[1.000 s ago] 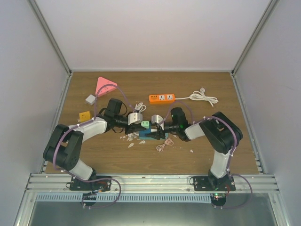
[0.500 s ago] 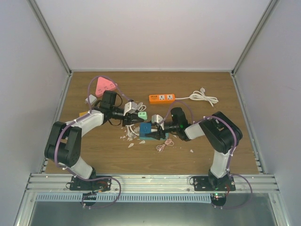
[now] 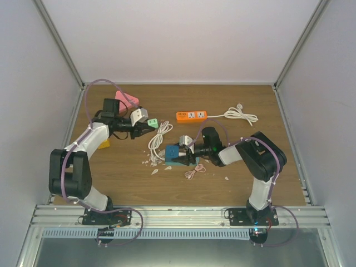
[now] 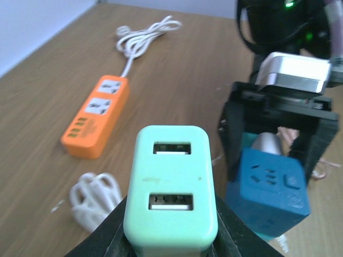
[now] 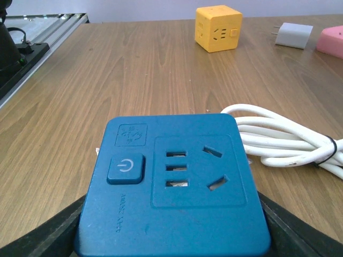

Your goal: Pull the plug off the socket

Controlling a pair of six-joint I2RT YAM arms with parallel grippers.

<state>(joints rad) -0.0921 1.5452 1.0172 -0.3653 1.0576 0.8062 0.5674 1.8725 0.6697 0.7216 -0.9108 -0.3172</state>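
My left gripper swings toward the pink triangular socket (image 3: pixel 127 100) next, tilting down and lowering to the table, since the plug is apart from the blue socket.
My left gripper (image 3: pixel 149 124) is shut on the mint-green USB plug (image 3: pixel 152 123), held clear of the socket at the back left; in the left wrist view the plug (image 4: pixel 171 187) fills the space between the jaws. My right gripper (image 3: pixel 177 152) is shut on the blue cube socket (image 3: pixel 172 152) at the table's middle. In the right wrist view the socket's face (image 5: pixel 174 176) shows its slots with nothing plugged in. The socket also shows in the left wrist view (image 4: pixel 268 187), apart from the plug.
An orange power strip (image 3: pixel 191 115) with a white cord (image 3: pixel 240 114) lies at the back. A coiled white cable (image 3: pixel 158 138) lies between the arms. A pink triangular socket (image 3: pixel 127 100) and a yellow cube (image 5: pixel 217 28) sit at the left. Small white scraps lie near the socket.
My left gripper has pulled the green plug away from the blue socket and carried it left and back. The right gripper has stayed holding the socket.
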